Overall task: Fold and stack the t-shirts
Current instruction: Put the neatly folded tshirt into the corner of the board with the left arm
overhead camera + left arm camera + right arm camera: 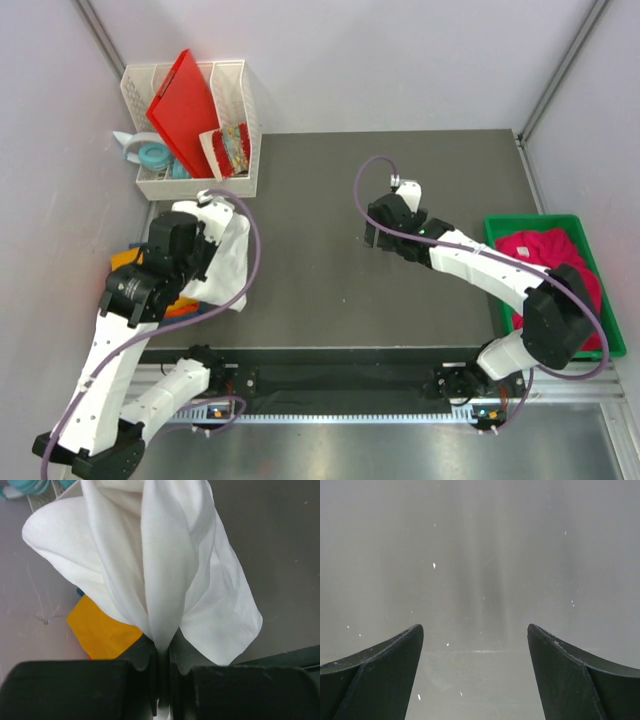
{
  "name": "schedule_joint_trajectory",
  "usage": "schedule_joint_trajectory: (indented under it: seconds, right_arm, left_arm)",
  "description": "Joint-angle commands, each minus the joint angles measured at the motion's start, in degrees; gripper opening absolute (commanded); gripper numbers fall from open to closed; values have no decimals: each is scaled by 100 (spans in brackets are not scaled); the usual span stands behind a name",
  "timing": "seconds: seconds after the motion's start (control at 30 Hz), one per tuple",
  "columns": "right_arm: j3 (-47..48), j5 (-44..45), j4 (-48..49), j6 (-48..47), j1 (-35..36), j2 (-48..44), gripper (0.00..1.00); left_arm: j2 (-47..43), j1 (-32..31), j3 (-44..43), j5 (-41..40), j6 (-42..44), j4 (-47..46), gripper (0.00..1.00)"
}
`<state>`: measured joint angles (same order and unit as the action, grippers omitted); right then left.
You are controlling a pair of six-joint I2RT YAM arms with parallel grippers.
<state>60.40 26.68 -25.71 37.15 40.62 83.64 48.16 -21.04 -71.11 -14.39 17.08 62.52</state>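
The robot will next sweep its left gripper to the left in the top view and down across the orange t-shirt [125, 259] [100, 630] to release the white one, because the stack is there.
My left gripper [162, 652] is shut on a bunched fold of the white t-shirt [165, 555], which hangs from the jaws in loose folds. In the top view that gripper [207, 255] holds the white t-shirt [228, 262] over the table's left edge. Beneath it lie an orange t-shirt [100, 630] and a sliver of blue cloth [196, 312]. A magenta-pink t-shirt [548, 262] lies in the green bin [500, 226] on the right. My right gripper [374, 232] hovers open over the bare table, its fingers [385, 675] wide apart with nothing between them.
A white basket [245, 120] at the back left holds a red plastic board [185, 105], tape rolls and small packets. The dark table mat [320, 280] spreads between the two arms. Grey walls close in on the left, back and right.
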Motion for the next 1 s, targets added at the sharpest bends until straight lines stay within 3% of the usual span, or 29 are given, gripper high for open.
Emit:
schedule_joint_trajectory:
  seconds: [0.0,0.27,0.47,0.57,0.67,0.97]
  right_arm:
    - [-72,13,295,187,139,-75,85]
    - [-266,109,234,214,209,-163,85]
    - [-424,215,93,249,227,-356,85]
    - [-512,277,84,258,227,-401,84]
    - [-521,294,67,284,227,-366,85]
    - [-214,233,102,337,297,117,85]
  left_arm:
    - [-263,370,544,-696,-406,-538,0]
    - [-71,1461,1038,-311,-521,-1734,0]
    - [694,3252,643,1340,-426,-2006,0]
    - [1106,4507,564,2324,-250,-1963,0]
    - [1432,5256,563,3064,-74,-1963,0]
    - [1564,5977,590,3907,234,-2148,0]
